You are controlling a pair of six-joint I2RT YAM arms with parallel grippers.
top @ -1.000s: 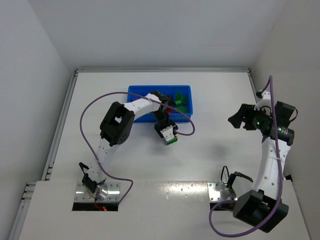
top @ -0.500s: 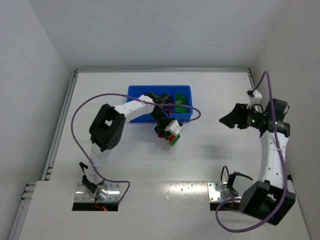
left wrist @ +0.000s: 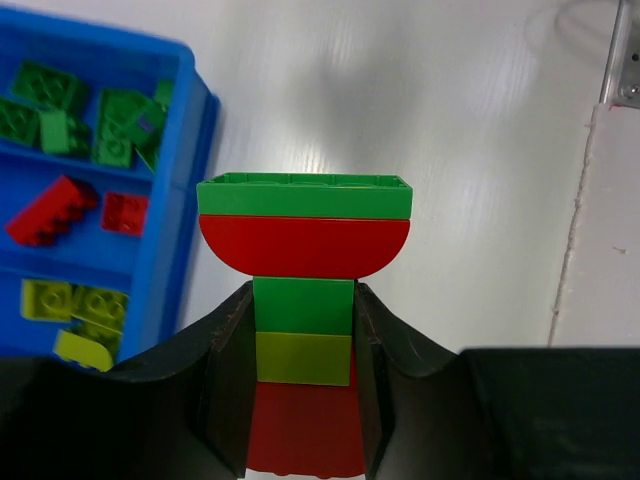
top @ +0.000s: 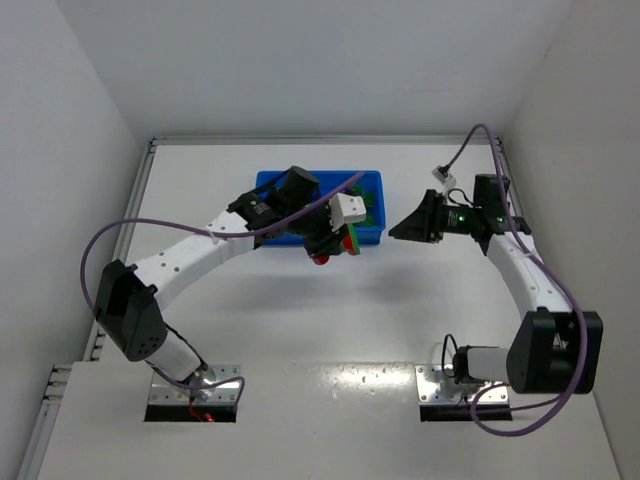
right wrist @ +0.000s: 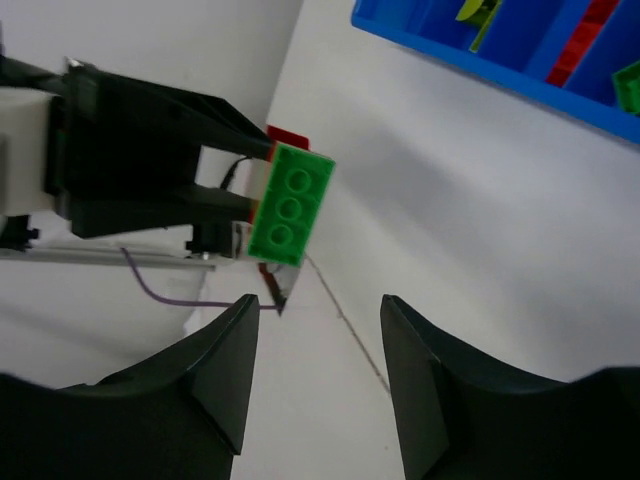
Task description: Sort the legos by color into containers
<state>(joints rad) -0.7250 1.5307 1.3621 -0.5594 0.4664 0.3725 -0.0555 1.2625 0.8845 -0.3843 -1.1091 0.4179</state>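
The left gripper carries the clamped bricks back and down onto the bare tabletop below it and back from the blue tray (top: 268,183) next and releases them there.
My left gripper (top: 334,240) is shut on a mixed lego stack (top: 343,243) and holds it just in front of the blue tray's (top: 268,183) right end. In the left wrist view the fingers (left wrist: 232,370) clamp the stack's (left wrist: 303,305) green and yellow-green middle bricks. A red brick sits below them, and a red rounded brick and a green plate above. My right gripper (top: 400,231) is open and empty, right of the stack and pointing at it. In the right wrist view it (right wrist: 315,350) faces the stack's green plate (right wrist: 290,205).
The tray's compartments (left wrist: 185,200) hold loose green (left wrist: 120,115), red (left wrist: 55,210) and yellow-green (left wrist: 75,300) bricks. The tray also shows in the right wrist view (right wrist: 480,50). Purple cables loop off both arms. A raised strip (left wrist: 615,200) borders the table's far edge and sides.
My left arm has stretched out and turned, carrying the stack up and right beside the tray's right end. My right gripper has swung left toward the stack.
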